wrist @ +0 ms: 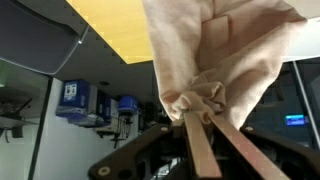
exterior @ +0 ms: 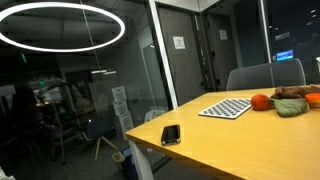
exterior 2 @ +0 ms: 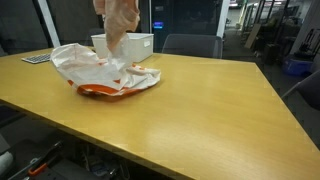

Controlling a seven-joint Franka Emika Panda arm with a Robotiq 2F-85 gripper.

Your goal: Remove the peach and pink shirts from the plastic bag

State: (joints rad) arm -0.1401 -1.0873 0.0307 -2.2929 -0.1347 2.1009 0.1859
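Next, my gripper moves away from the white plastic bag (exterior 2: 95, 66), then down over the bare tabletop beside it to release the fold, since that wood is clear.
In the wrist view my gripper (wrist: 196, 114) is shut on a bunched fold of the peach shirt (wrist: 225, 45), which fills the upper right of the picture. In an exterior view the peach shirt (exterior 2: 119, 22) hangs from the top edge, lifted above the crumpled white plastic bag (exterior 2: 95, 66) on the wooden table (exterior 2: 200, 110). The gripper itself is cut off above that frame. A reddish-orange patch (exterior 2: 99, 91) shows at the bag's front edge; I cannot tell whether it is the pink shirt.
A white box (exterior 2: 138, 44) stands just behind the bag. A chair (exterior 2: 192, 45) is at the far table edge. In an exterior view a black phone (exterior: 171, 134), a checkered mat (exterior: 226, 107) and orange items (exterior: 262, 101) lie on the table.
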